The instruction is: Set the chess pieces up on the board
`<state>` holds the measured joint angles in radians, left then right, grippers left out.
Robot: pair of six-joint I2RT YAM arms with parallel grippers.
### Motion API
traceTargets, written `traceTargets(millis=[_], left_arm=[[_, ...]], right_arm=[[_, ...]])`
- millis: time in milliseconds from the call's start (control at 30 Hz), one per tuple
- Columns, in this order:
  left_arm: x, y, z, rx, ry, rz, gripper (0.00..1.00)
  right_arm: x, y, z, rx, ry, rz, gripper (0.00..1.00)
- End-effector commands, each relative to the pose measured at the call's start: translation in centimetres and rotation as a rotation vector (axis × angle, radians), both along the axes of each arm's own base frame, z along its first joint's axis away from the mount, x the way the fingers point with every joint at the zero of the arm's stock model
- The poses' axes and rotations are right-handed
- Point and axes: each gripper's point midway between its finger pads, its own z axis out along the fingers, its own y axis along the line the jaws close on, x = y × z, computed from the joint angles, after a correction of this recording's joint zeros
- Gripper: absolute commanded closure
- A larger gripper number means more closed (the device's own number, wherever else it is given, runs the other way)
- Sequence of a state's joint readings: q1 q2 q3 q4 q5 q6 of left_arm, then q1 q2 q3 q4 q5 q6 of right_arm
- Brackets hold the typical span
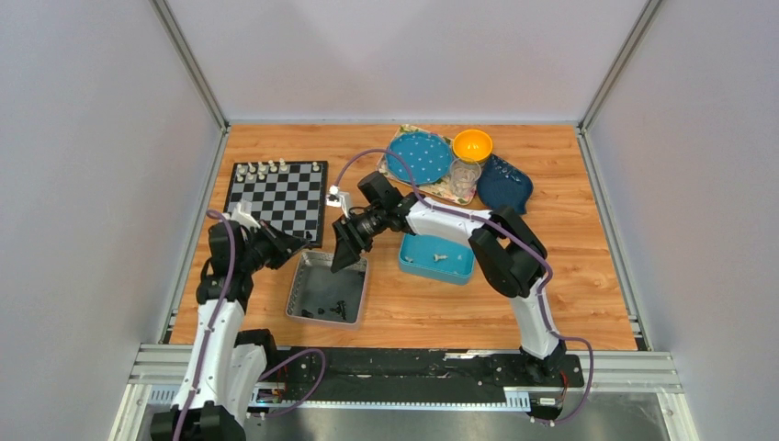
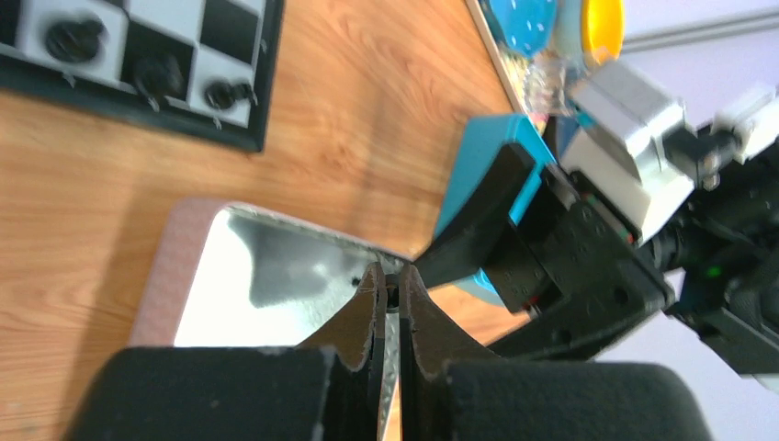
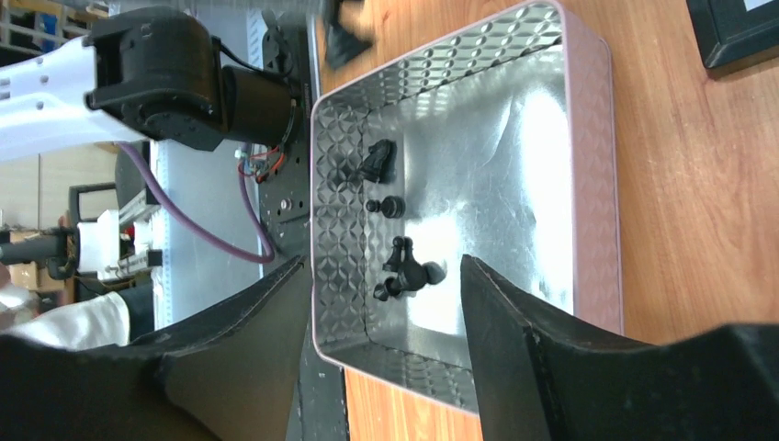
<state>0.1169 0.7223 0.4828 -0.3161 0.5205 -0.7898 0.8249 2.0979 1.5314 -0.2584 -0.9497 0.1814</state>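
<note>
My left gripper goes left in the top view next, then down onto the board's near second row (image 1: 280, 223), since black pieces line that side of the board.
The board (image 1: 276, 200) lies at the far left, with cream-white chess pieces (image 1: 276, 168) lined along its far edge. In the left wrist view black chess pieces (image 2: 156, 73) stand on the board (image 2: 248, 119) along one edge. My left gripper (image 2: 393, 280) is shut on a tiny black chess piece (image 2: 393, 292) above the silver tray (image 2: 257, 276). My right gripper (image 3: 384, 262) hangs open over the silver tray (image 3: 588, 184), empty. Below it, several black chess pieces (image 3: 409, 271) lie in the tray. From above, both grippers, left (image 1: 296, 246) and right (image 1: 345, 261), meet at the tray's far edge.
A blue square tray (image 1: 436, 266) holding a few white pieces (image 1: 439, 256) sits right of the silver tray (image 1: 299, 299). At the back stand a dotted blue plate (image 1: 418, 156), an orange bowl (image 1: 472, 144), a clear glass (image 1: 465, 175) and a dark blue dish (image 1: 505, 186).
</note>
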Motion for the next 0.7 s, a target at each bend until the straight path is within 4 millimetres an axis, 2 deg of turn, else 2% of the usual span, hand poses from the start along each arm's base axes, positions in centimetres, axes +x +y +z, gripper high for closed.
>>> traceTargets(millis=[0, 67, 133, 300, 400, 433, 500, 533, 667], left_arm=[[1.3, 3.5, 1.5, 0.291, 0.026, 0.008, 1.00], [2.7, 5.2, 2.5, 0.400, 0.023, 0.021, 1.00], [3.5, 6.2, 2.7, 0.467, 0.031, 0.024, 1.00], [7.4, 8.7, 2.9, 0.627, 0.031, 0.008, 1.00], [9.4, 9.7, 1.9, 0.689, 0.035, 0.002, 1.00], [10.0, 10.0, 0.9, 0.703, 0.050, -0.010, 1.00], [11.1, 10.0, 0.4, 0.708, 0.037, -0.019, 1.00], [11.4, 10.0, -0.6, 0.702, 0.056, -0.031, 1.00], [12.8, 10.2, -2.2, 0.708, 0.065, -0.032, 1.00]], right_arm=[[-0.4, -1.2, 6.0, 0.108, -0.182, 0.106, 0.36], [-0.5, -1.5, 6.1, 0.116, -0.208, 0.122, 0.37], [-0.8, -1.8, 6.7, 0.124, -0.220, 0.129, 0.37], [-1.3, -2.2, 6.9, 0.129, -0.239, 0.141, 0.37], [-1.4, -2.4, 7.1, 0.132, -0.249, 0.144, 0.37], [-1.4, -2.5, 7.3, 0.134, -0.251, 0.144, 0.37], [-1.5, -2.6, 7.3, 0.133, -0.252, 0.144, 0.37], [-1.5, -2.6, 7.3, 0.134, -0.254, 0.144, 0.37], [-1.5, -2.6, 7.5, 0.136, -0.262, 0.144, 0.37]])
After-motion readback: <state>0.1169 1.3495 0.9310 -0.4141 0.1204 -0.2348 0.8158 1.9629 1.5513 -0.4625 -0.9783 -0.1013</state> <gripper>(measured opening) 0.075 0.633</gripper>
